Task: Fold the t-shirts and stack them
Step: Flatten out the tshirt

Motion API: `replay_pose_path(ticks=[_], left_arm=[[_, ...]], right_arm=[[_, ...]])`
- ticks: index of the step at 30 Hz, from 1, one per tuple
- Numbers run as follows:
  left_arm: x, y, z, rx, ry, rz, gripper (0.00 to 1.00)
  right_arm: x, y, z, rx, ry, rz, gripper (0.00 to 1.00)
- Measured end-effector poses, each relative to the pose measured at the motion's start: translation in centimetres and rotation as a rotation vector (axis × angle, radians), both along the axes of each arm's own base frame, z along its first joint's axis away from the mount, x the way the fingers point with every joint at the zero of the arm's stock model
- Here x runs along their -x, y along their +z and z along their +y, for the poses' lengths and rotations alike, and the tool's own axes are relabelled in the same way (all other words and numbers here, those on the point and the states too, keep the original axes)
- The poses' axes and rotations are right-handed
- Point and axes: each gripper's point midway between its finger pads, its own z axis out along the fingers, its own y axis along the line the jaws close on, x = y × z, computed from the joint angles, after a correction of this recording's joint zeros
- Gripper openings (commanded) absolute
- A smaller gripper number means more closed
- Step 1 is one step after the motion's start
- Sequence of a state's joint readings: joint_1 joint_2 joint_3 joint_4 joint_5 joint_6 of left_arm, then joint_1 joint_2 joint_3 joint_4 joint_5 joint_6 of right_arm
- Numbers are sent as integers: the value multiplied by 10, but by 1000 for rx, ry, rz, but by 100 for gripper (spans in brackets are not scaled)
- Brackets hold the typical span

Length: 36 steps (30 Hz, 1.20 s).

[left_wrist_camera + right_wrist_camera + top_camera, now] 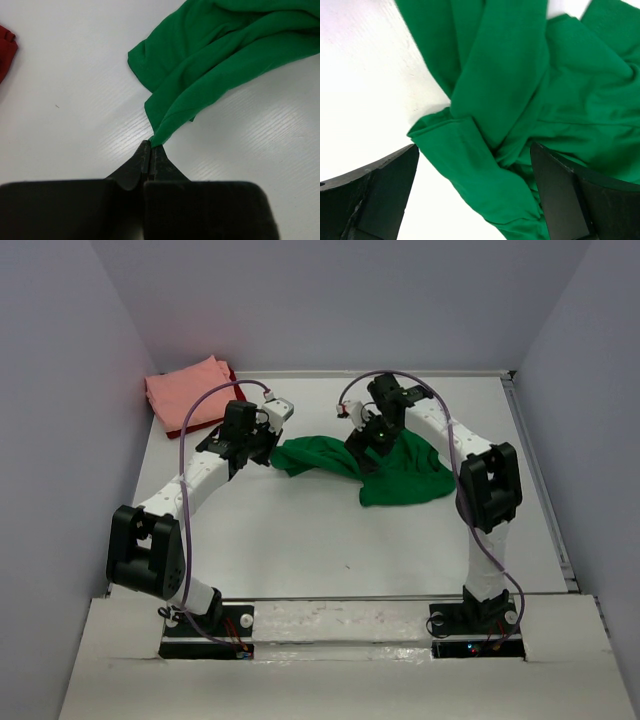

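A fold already runs between the spread fingers of the robot's right hand, so the right gripper will next go down, open, onto the bunched middle of the green t-shirt and close there.
The green t-shirt (pixel 400 475) lies crumpled in the middle of the table, one end stretched out to the left. My left gripper (pixel 268 450) is shut on that end; in the left wrist view a corner of the green t-shirt (pixel 225 45) sits pinched between the tips of the left gripper (pixel 151 145). My right gripper (pixel 365 445) hovers over the cloth's middle. In its wrist view the right gripper (pixel 475 200) stands wide open, with bunched folds of the green t-shirt (pixel 510 100) under and between its fingers (pixel 385 185). The salmon pink t-shirt (pixel 185 390) lies folded at the back left on the dark red t-shirt (pixel 232 375).
Grey walls close the white table (pixel 300 540) in on the left, back and right. A corner of the dark red t-shirt (pixel 6 47) shows at the left edge of the left wrist view.
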<state>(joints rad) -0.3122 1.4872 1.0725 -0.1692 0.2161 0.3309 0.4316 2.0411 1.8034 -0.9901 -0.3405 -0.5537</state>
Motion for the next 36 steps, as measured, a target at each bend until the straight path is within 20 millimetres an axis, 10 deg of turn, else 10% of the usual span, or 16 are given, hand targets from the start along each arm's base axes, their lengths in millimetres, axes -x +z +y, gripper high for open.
replay_pose_path(ticks=[28,36], left_arm=[[1,0,-3,11,-14,4,0],[1,0,-3,11,-15,4,0]], right_arm=[[32,-28,3,36,27,98,75],[32,-30,3,37,26,99,52]])
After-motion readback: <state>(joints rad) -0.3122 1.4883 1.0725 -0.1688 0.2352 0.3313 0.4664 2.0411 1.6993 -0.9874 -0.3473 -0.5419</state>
